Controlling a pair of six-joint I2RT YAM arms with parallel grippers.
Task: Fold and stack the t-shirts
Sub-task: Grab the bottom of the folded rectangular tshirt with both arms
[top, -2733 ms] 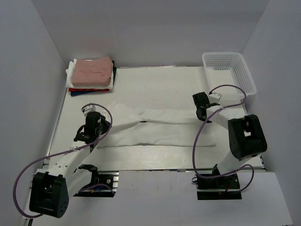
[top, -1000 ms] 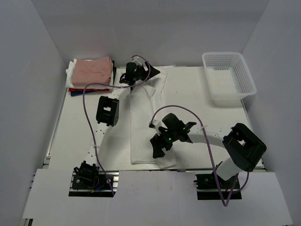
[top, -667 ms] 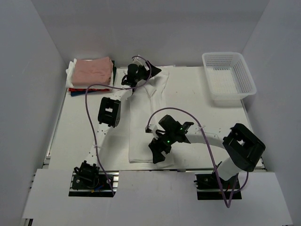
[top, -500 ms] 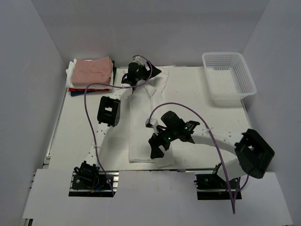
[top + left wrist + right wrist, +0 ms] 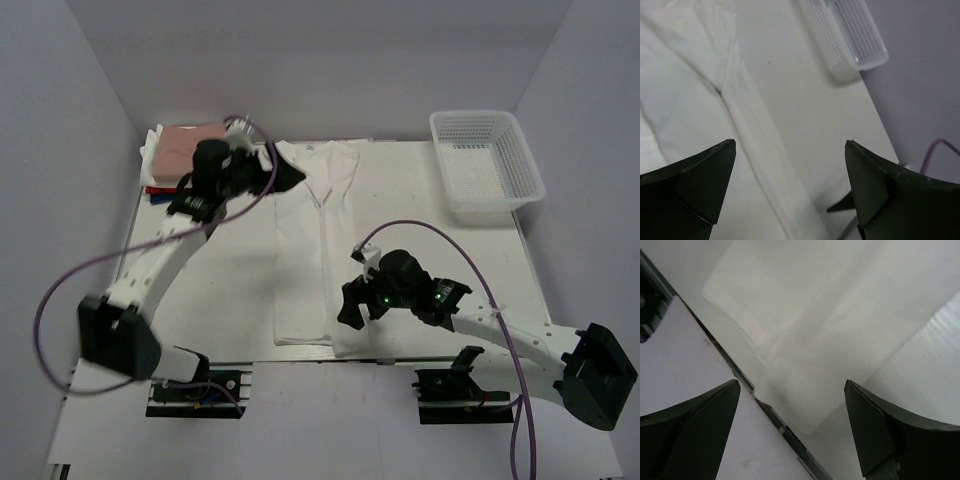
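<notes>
My left gripper next moves back along the folded t-shirt, down onto the hem's uncovered near corner, since my right gripper already hangs by the other.
A white t-shirt (image 5: 312, 250), folded lengthwise into a long strip, lies flat down the middle of the table. The same t-shirt (image 5: 685, 80) fills the left of the left wrist view. My left gripper (image 5: 287, 178) hovers by its far left edge, and the left gripper (image 5: 790, 144) is open with nothing between its fingers. My right gripper (image 5: 348, 308) hangs over the strip's near right corner. The right gripper (image 5: 792, 383) is open and empty above the t-shirt's hem (image 5: 805, 340). A stack of folded t-shirts (image 5: 180, 140), pink on top, sits at the far left, partly hidden by my left arm.
A white mesh basket (image 5: 487, 165) stands at the far right corner, and the basket (image 5: 852, 35) also shows in the left wrist view. The table's front edge (image 5: 715, 337) runs close under my right gripper. White walls enclose the table on three sides.
My left arm has swung left, its gripper leaving the shirt's far end. My right arm has drawn back to the right, off the near end. The shirt lies flat.
</notes>
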